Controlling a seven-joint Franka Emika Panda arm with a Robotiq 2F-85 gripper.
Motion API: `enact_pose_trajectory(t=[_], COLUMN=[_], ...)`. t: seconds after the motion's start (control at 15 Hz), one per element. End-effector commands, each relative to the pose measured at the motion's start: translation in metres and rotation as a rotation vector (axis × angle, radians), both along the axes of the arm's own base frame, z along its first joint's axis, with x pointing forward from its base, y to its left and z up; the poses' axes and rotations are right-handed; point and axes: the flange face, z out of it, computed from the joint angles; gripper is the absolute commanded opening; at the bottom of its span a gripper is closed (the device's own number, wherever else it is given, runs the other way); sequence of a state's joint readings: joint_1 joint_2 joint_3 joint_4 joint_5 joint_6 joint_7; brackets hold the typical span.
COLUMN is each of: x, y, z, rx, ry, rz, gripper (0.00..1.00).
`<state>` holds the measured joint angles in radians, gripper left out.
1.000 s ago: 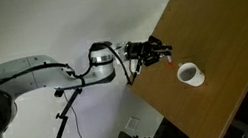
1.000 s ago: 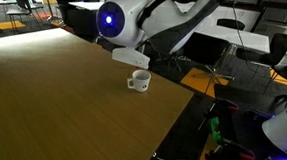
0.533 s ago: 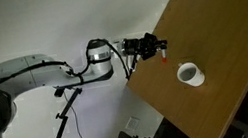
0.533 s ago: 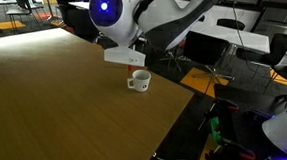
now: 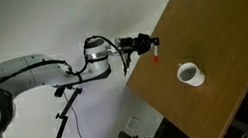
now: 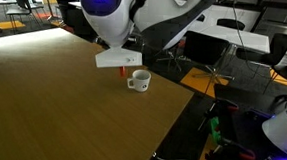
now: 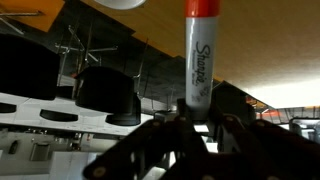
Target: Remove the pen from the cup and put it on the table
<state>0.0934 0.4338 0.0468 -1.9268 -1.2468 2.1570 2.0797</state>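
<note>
I will next lower my gripper and tilt its fingers down to lay the upright pen flat and release it on the clear wood below, beside the cup.
My gripper (image 7: 191,116) is shut on the pen (image 7: 197,62), a grey-white marker with a red cap. In an exterior view the gripper (image 5: 147,44) holds the pen (image 5: 156,51) in the air by the table's edge, red end down, up and left of the cup (image 5: 190,73). The small white cup (image 6: 137,81) stands on the brown wooden table (image 6: 52,99) near its edge, with no pen in it. In the wrist view only the cup's rim (image 7: 125,3) shows at the top edge, against the table (image 7: 265,40).
The robot arm (image 5: 34,79) reaches in from the left over open floor. In an exterior view, the arm's body (image 6: 137,15) hangs over the table's far edge. Office chairs and desks (image 6: 256,42) stand beyond the table. A dark stand (image 5: 62,125) is below the arm.
The gripper has moved away from the cup toward the table's edge, carrying the pen with it. The cup has not moved.
</note>
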Motion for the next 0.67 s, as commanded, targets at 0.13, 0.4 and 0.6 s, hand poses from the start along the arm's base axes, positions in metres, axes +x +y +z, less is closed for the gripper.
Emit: enact_pose_trajectory(t=[0.13,0.4,0.6], x=[0.015,0.021,0.024], y=[0.037,0.064,0.082], z=[-0.009,-0.033,-0.051], rx=[0.035,0.100,0.143], ry=[0.064,0.109,0.149], rz=[0.197,0.310,0.374], gripper=[0.06,0.06,0.06])
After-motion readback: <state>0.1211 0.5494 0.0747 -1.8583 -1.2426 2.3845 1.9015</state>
